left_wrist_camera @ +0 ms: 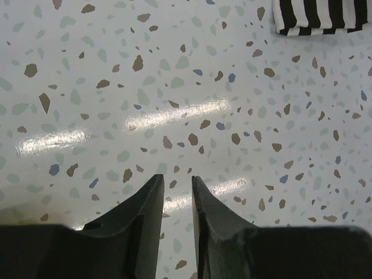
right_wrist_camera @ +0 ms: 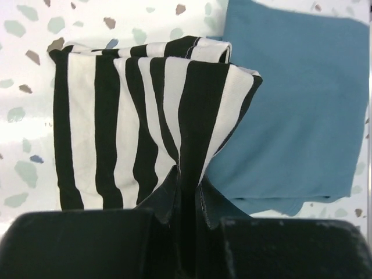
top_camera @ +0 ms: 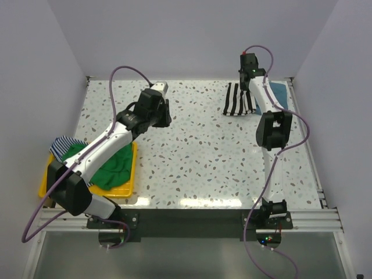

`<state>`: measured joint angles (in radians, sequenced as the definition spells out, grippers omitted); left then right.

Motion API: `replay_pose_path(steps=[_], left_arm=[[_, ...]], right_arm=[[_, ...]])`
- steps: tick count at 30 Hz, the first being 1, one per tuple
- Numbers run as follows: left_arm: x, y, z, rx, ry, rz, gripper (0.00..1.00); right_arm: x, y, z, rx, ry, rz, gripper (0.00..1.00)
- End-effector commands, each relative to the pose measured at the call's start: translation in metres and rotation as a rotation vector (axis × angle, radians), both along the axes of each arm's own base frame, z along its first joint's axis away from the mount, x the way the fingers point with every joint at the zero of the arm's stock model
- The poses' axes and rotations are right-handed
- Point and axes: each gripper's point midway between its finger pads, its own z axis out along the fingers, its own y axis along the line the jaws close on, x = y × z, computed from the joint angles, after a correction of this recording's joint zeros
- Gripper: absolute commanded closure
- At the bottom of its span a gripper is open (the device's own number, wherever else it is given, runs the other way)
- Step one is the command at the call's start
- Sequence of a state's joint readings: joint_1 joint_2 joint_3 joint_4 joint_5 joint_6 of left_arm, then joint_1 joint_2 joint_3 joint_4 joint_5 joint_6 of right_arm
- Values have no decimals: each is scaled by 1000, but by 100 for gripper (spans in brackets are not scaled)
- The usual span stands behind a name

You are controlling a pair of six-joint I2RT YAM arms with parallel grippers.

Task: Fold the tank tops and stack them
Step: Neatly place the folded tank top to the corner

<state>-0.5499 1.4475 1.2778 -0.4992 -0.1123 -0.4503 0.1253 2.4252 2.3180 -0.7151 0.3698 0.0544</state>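
Observation:
The teal-blue top (top_camera: 280, 93) (right_wrist_camera: 296, 102) lies mostly uncovered to the right of my right gripper in the top view, so next I carry the striped top over it and release.
A folded black-and-white striped tank top (top_camera: 238, 99) lies at the back right, partly over a flat teal-blue tank top (top_camera: 278, 93). My right gripper (right_wrist_camera: 189, 174) is shut on the right part of the striped top (right_wrist_camera: 145, 116), pinching a fold; the teal-blue top (right_wrist_camera: 296, 99) lies to its right. My left gripper (left_wrist_camera: 177, 180) hovers over bare table mid-left, its jaws slightly apart and empty; the striped top's corner (left_wrist_camera: 319, 17) shows at the far right. A green tank top (top_camera: 113, 165) and a thin blue-striped one (top_camera: 61, 145) lie in a yellow tray.
The yellow tray (top_camera: 128, 189) sits at the table's left front edge, under the left arm. The speckled table (top_camera: 197, 157) is walled by grey panels on three sides.

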Motion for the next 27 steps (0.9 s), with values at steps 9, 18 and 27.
replay_pose_path(steps=[9, 18, 27], left_arm=[[1, -5, -22, 18, 47, -69, 70], [2, -4, -30, 17, 65, -74, 71], [2, -5, -37, 15, 85, -79, 71]], right_arm=[[26, -35, 59, -164, -107, 27, 100], [41, -41, 91, -200, -208, 43, 100], [43, -50, 107, -229, -244, 31, 100]])
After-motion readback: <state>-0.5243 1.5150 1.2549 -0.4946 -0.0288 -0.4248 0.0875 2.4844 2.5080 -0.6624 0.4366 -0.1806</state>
